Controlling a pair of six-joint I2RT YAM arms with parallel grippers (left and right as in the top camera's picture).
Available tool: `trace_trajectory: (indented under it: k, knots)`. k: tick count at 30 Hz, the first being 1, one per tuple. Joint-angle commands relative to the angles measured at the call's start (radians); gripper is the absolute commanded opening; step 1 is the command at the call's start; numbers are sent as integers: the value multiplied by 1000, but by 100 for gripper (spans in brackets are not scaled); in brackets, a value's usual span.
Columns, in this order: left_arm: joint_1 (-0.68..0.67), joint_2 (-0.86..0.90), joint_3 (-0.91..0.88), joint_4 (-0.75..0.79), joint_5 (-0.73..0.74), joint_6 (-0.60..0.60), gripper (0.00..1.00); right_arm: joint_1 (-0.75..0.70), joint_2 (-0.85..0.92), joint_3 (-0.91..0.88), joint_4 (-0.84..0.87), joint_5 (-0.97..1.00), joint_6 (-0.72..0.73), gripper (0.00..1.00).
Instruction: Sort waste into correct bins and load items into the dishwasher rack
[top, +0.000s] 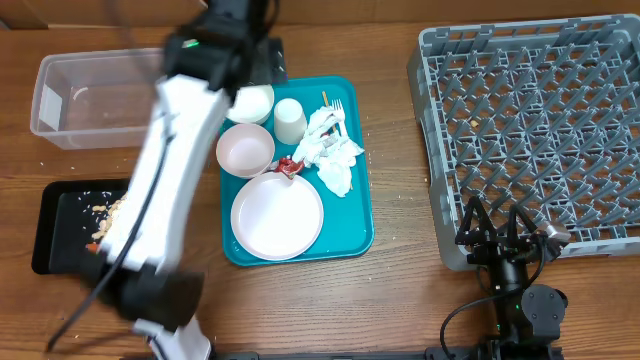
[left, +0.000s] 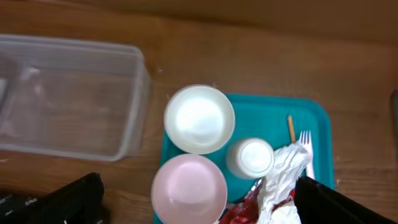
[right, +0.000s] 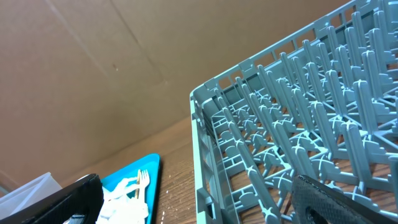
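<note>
To get at the red wrapper, which the crumpled napkins partly cover, my left gripper should lower onto a white napkin fold beside the cup first.
The teal tray (top: 355, 235) holds a white bowl (top: 255, 103), a small white cup (top: 289, 120), a pale pink bowl (top: 245, 148), a white plate (top: 277, 215), crumpled napkins (top: 332, 152), a red wrapper (top: 289, 165), a white fork (top: 338, 105) and a wooden stick (top: 325, 98). My left gripper (top: 250, 62) hangs open and empty above the tray's far left end. In the left wrist view the left gripper (left: 199, 210) has the pink bowl (left: 188, 190) between its fingers' lines, with the white bowl (left: 199, 118) and the cup (left: 250, 157) beyond. My right gripper (top: 500, 240) is open and empty at the front left edge of the grey rack (top: 540, 130). The end of a carrot is in view on the black tray, beside my left arm.
A clear tub (top: 90, 98) stands at the far left. A black tray (top: 60, 225) with rice and food scraps (top: 110, 212) lies at the near left, partly under my left arm. In the right wrist view the rack (right: 298, 137) fills the right side and the tray's corner (right: 134, 186) shows.
</note>
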Motion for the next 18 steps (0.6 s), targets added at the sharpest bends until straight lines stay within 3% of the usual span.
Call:
trace_trajectory:
  k: [1,4,8,18]
  knots:
    - [100,-109,16,-85,-85,-167,100,-4,-8,-11,7,8,-6,100]
    - [203,-127,16,-175,-45,-279,100,-4,-8,-11,7,8,-6,100]
    - [331,-103,-6,-326,41,-284,100,-4,-8,-11,7,8,-6,100]
    - [380,-12,-17,-431,127,-283,100,-4,-8,-11,10,4,3,100]
